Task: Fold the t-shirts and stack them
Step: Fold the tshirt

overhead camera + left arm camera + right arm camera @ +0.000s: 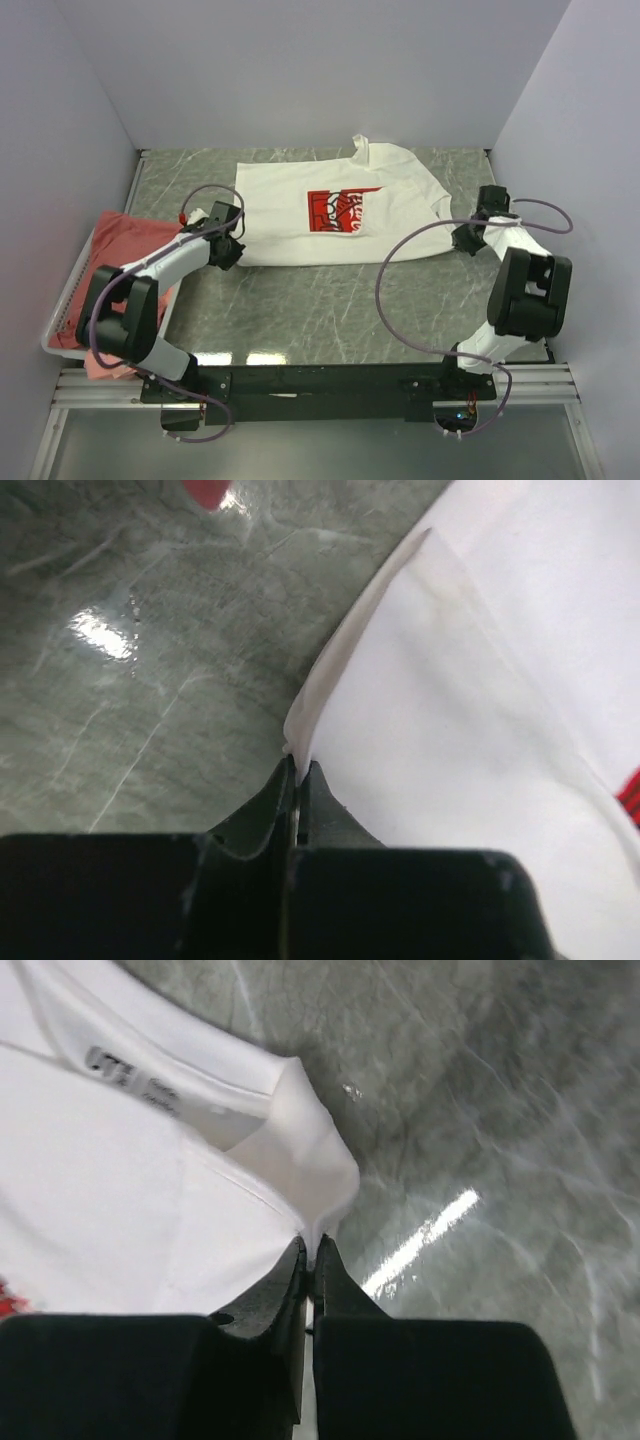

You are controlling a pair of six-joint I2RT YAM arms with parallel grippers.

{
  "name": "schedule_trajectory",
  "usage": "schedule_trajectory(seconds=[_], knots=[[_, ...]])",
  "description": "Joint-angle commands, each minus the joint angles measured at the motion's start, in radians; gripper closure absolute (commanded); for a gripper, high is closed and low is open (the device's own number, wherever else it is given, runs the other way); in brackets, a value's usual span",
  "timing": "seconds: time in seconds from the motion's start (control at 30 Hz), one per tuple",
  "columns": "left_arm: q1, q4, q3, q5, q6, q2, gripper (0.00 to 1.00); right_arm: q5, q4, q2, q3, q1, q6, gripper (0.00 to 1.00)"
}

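The robot's right gripper has to pull the fold of white cloth (300, 1175) back across the table next, toward the arm base.
A white t-shirt (340, 205) with a red rectangular chest print (343, 211) lies spread flat on the green marbled table, collar toward the right. My left gripper (236, 252) is at its near-left corner and is shut on the white hem (300, 730); the fabric edge is pinched between the black jaws. My right gripper (462, 238) is at the shirt's right side, shut on a fold of white cloth (300, 1175) beside the collar label (105, 1060). Salmon-red t-shirts (130, 240) lie heaped at the far left.
The salmon heap sits in a white wire basket (62, 300) against the left wall. White walls close in the table on the left, back and right. Bare marbled tabletop (330, 310) stretches between the shirt and the arm bases.
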Motion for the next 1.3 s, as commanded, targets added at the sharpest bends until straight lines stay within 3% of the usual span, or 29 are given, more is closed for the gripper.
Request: schedule_trajectory(seconds=[0.0, 0.17, 0.47, 0.67, 0.73, 0.77, 0.8, 0.83, 0.87, 1.0, 1.07, 1.27], knots=[[0.0, -0.06, -0.02, -0.05, 0.001, -0.099, 0.99, -0.006, -0.095, -0.144, -0.01, -0.05, 0.0, 1.0], [-0.001, -0.106, -0.091, -0.044, -0.023, -0.208, 0.99, -0.016, -0.199, -0.231, -0.024, -0.067, -0.012, 1.0], [-0.004, -0.203, -0.226, -0.041, -0.089, -0.442, 0.99, -0.002, -0.247, -0.501, -0.291, -0.085, 0.045, 1.0], [-0.008, -0.24, -0.285, -0.029, -0.12, -0.553, 0.99, 0.024, -0.299, -0.667, -0.36, -0.095, 0.06, 0.98], [-0.009, -0.25, -0.285, -0.026, -0.122, -0.559, 0.94, 0.012, -0.311, -0.699, -0.363, -0.095, 0.054, 0.88], [-0.009, -0.253, -0.282, -0.026, -0.12, -0.568, 0.83, 0.012, -0.318, -0.705, -0.358, -0.095, 0.052, 0.65], [-0.009, -0.258, -0.279, -0.026, -0.111, -0.575, 0.77, 0.018, -0.328, -0.716, -0.354, -0.095, 0.054, 0.5], [-0.009, -0.273, -0.261, -0.035, -0.106, -0.594, 0.62, 0.024, -0.33, -0.719, -0.348, -0.095, 0.052, 0.3], [-0.009, -0.287, -0.249, -0.043, -0.094, -0.605, 0.56, 0.033, -0.338, -0.719, -0.328, -0.095, 0.039, 0.25], [-0.009, -0.263, -0.148, -0.066, -0.007, -0.639, 0.43, -0.02, -0.292, -0.716, -0.274, -0.089, -0.013, 0.21], [-0.009, -0.209, -0.062, -0.064, 0.053, -0.578, 0.42, -0.055, -0.203, -0.702, -0.242, -0.07, -0.03, 0.17], [-0.009, -0.191, 0.296, -0.095, 0.173, -0.164, 0.43, -0.048, -0.134, -0.414, 0.023, 0.114, -0.091, 0.18]])
